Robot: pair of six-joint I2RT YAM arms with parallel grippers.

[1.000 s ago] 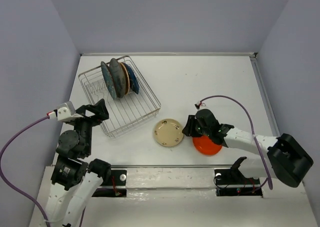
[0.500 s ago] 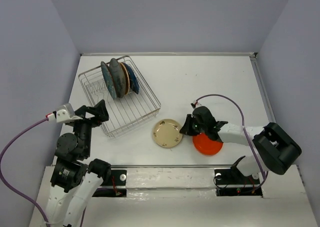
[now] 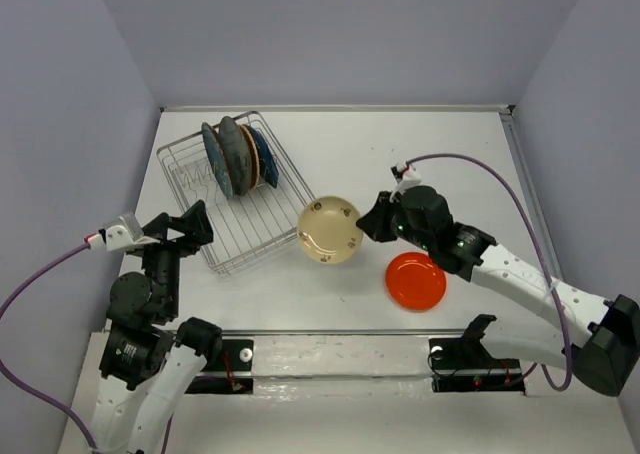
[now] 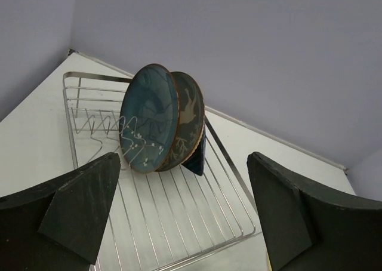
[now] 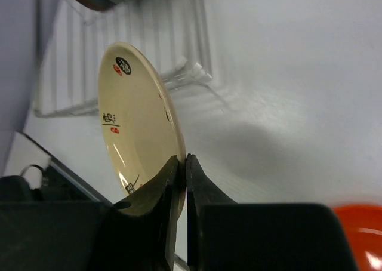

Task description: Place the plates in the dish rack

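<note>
I will next move my right gripper to the left in the top view, lower the cream plate there and let it go. The dish rack's wires beside the teal plate (image 3: 214, 160) are empty.
My right gripper (image 3: 372, 222) (image 5: 184, 161) is shut on the rim of the cream plate (image 3: 330, 231) (image 5: 132, 128) and holds it tilted in the air beside the dish rack's (image 3: 290, 232) right corner. The orange-red plate (image 3: 416, 281) lies flat on the table; its edge shows in the right wrist view (image 5: 358, 229). In the rack (image 4: 233, 181) the teal plate (image 3: 214, 160) (image 4: 149, 119), the grey patterned plate (image 3: 234, 152) (image 4: 188, 113), the tan wooden plate (image 3: 249, 156) and the navy plate (image 3: 266, 157) (image 4: 200, 154) stand upright. My left gripper (image 3: 198, 222) (image 4: 182, 217) is open and empty at the rack's near left side.
Grey walls enclose the white table (image 3: 400, 154) on three sides. A purple cable (image 3: 480, 209) arcs above my right arm. The rack's near tines (image 4: 101, 128) stand free of plates. A metal rail (image 3: 340, 354) runs along the table's near edge.
My right gripper has lifted the cream plate off the table and carried it up and left toward the rack. The orange-red plate is now uncovered. My left gripper stays in place.
</note>
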